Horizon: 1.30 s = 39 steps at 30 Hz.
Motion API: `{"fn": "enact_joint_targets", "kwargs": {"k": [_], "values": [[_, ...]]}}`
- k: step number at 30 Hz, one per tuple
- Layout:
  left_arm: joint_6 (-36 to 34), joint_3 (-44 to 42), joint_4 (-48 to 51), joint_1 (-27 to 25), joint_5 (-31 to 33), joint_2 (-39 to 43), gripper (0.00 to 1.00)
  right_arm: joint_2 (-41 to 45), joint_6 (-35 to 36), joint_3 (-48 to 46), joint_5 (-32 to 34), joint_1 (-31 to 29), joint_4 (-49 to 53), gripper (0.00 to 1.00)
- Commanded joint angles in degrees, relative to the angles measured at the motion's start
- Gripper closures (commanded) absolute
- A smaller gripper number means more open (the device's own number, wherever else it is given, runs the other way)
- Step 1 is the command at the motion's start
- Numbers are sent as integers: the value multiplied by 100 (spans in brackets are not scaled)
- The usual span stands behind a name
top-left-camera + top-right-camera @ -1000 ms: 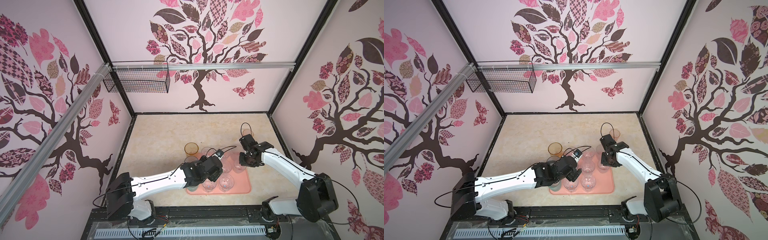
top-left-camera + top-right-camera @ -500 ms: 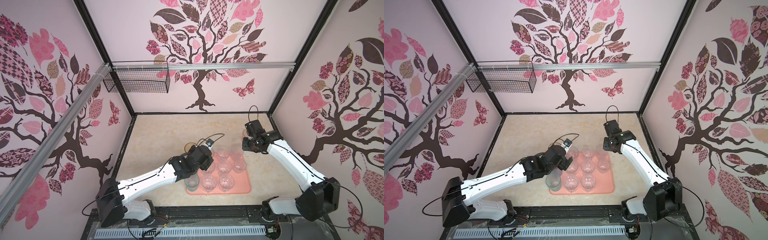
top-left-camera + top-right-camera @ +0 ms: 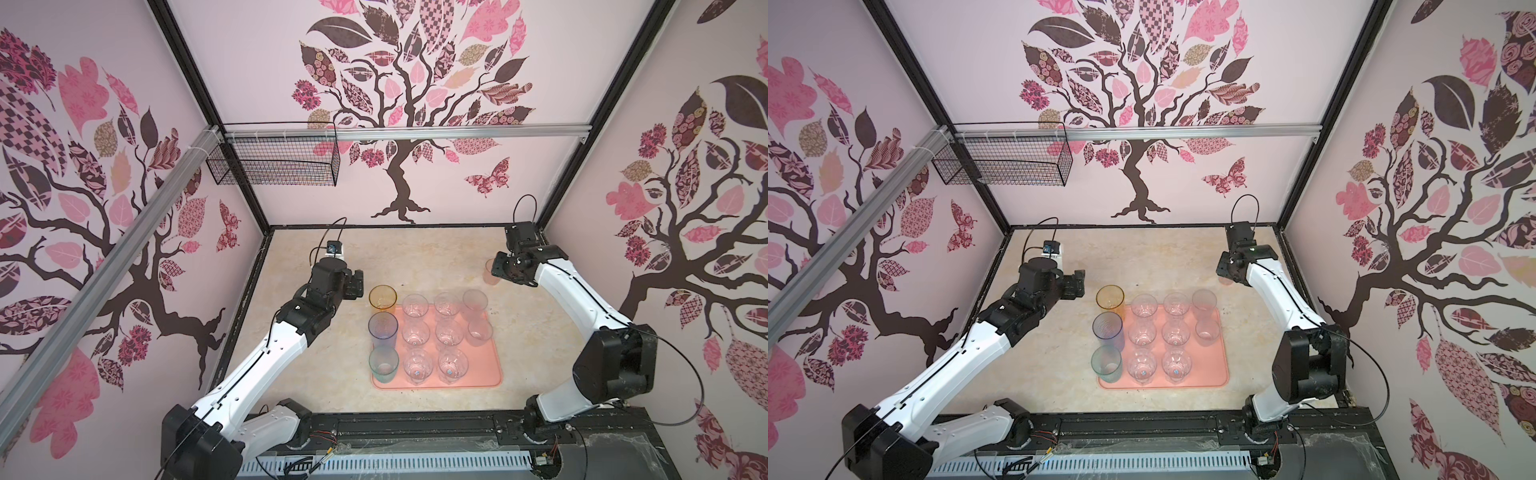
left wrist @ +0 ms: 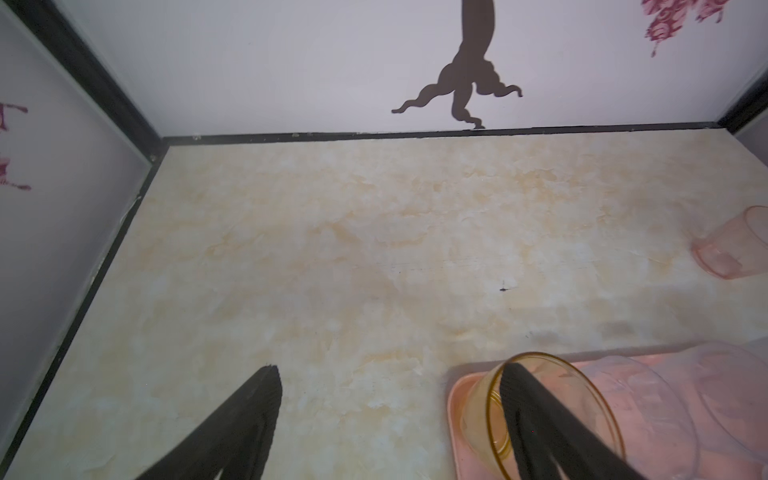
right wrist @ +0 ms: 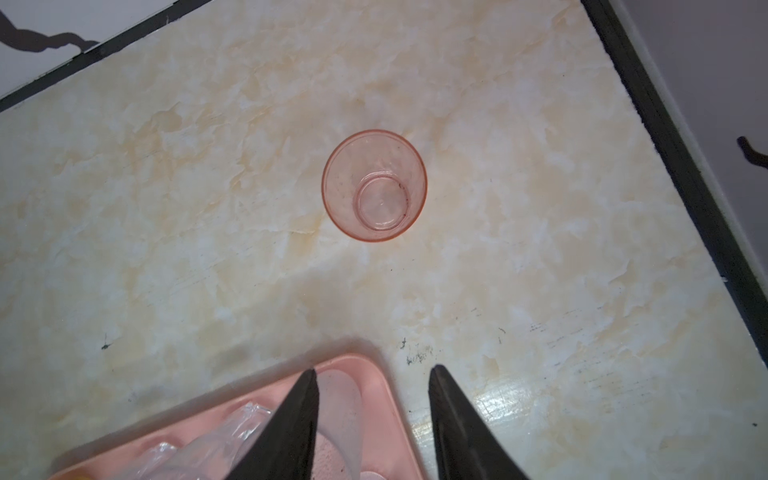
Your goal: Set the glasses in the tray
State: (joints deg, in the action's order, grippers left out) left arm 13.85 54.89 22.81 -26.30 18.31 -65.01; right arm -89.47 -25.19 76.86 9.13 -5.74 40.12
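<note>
My right gripper is going to move outward and down next, with its fingers on both sides of the pinkish-orange glass's rim (image 3: pixel 490 261). The pinkish-orange glass stands outside the tray (image 3: pixel 484 370) with its opening facing up.
The salmon-pink tray (image 3: pixel 484 370) (image 3: pixel 1208 370) holds several upright glasses. Amber (image 3: pixel 382 297), blue-grey (image 3: pixel 382 326) and teal (image 3: pixel 383 363) ones line its left edge, and clear ones (image 3: pixel 449 332) fill the rest. A pinkish-orange glass (image 5: pixel 374 187) (image 3: pixel 491 277) stands alone on the table beyond the tray's far right corner. My right gripper (image 5: pixel 372 374) (image 3: pixel 498 268) hovers open over that corner, short of the glass and holding nothing. My left gripper (image 4: pixel 390 370) (image 3: pixel 357 284) is open and empty, just left of the amber glass (image 4: pixel 478 407).
A black wire basket (image 3: pixel 274 166) hangs high on the back left wall. Black frame edges border the marble tabletop (image 3: pixel 415 262) at the back and sides. Bare table lies behind the tray and to its left and right.
My left gripper has pulled back from over the tray to the table left of the amber glass. My right gripper has left the tray, moved towards the pinkish-orange glass and opened wider.
</note>
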Motion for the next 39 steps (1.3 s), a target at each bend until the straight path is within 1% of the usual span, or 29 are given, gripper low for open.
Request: {"fn": "enact_joint_targets", "kwargs": {"k": [1,3,7,11,19,26,31,36,39], "values": [[257,-182,158,73,-298,-216,14,-224,-298,64,-97,206,-342,52],[215,-175,254,79,-342,-398,13,-366,-404,40,-244,369,-469,52],[241,-262,188,74,-543,-630,14,-717,-708,-59,-756,718,-796,52],[205,-346,103,80,-574,-748,14,-1141,-878,32,-1103,877,-944,53],[129,-374,90,73,-573,-850,14,-1735,-919,165,-1191,911,-1036,55],[92,-369,67,77,-574,-880,14,-1975,-948,173,-1440,919,-1041,62],[92,-382,60,76,-574,-872,14,-1960,-918,229,-1434,921,-1026,67],[52,-373,54,84,-549,-877,14,-1984,-885,320,-1437,918,-1004,75],[39,-372,74,83,-512,-877,14,-1994,-871,332,-1459,918,-993,81]]}}
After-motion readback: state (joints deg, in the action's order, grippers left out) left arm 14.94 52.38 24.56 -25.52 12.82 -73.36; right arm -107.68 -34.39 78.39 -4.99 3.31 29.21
